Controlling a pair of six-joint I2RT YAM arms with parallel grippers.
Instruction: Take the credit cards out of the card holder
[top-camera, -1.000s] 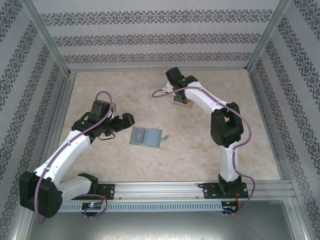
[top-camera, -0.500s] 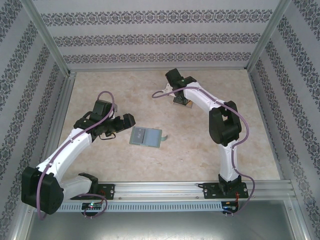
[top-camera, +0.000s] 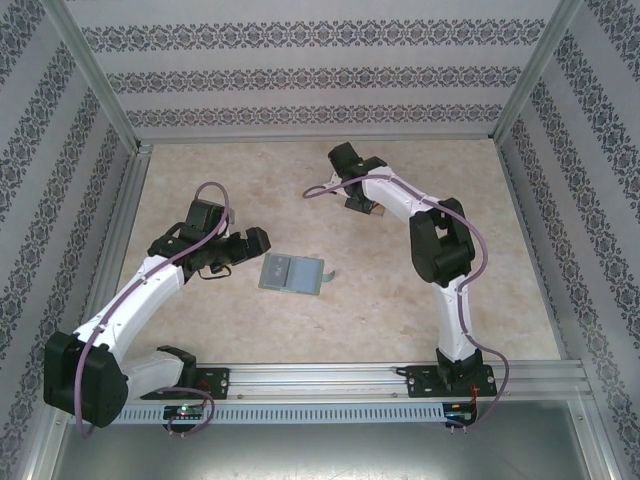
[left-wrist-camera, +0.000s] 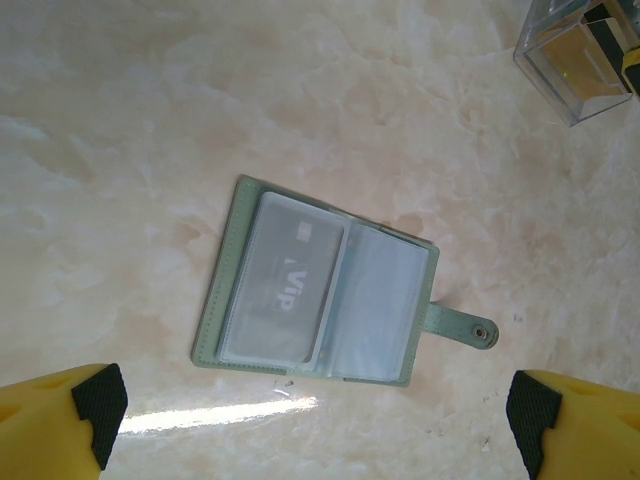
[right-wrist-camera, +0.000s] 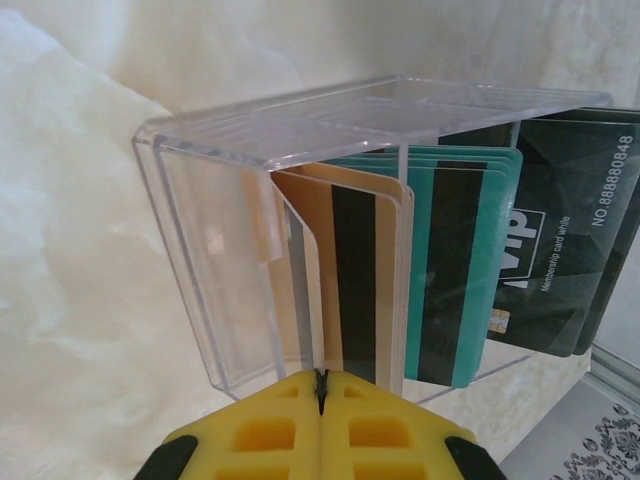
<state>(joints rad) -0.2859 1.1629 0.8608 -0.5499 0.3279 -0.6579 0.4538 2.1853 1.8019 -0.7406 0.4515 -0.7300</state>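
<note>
The robot's right gripper should ease toward the standing tan cards next and release the held card's edge against them, since they are just beside the gripper's closed fingers.
The green card holder (top-camera: 290, 274) (left-wrist-camera: 320, 295) lies open and flat mid-table, its snap tab to the right. One grey credit card (left-wrist-camera: 285, 290) printed VIP sits in its left clear sleeve; the right sleeve looks empty. My left gripper (top-camera: 248, 243) (left-wrist-camera: 315, 405) hovers open just left of the holder, touching nothing. My right gripper (top-camera: 358, 198) (right-wrist-camera: 320, 385) is at the back, shut on the edge of a tan credit card (right-wrist-camera: 300, 290) that stands inside a clear box (right-wrist-camera: 230, 200).
The clear box (top-camera: 366, 208) (left-wrist-camera: 575, 60) also holds tan (right-wrist-camera: 360, 270), teal (right-wrist-camera: 450, 250) and black (right-wrist-camera: 560, 230) cards standing side by side. Patterned walls and aluminium rails (top-camera: 140, 150) enclose the beige table.
The right arm's elbow has swung left and back while its gripper stays at the clear box. The left arm and the card holder have barely moved.
</note>
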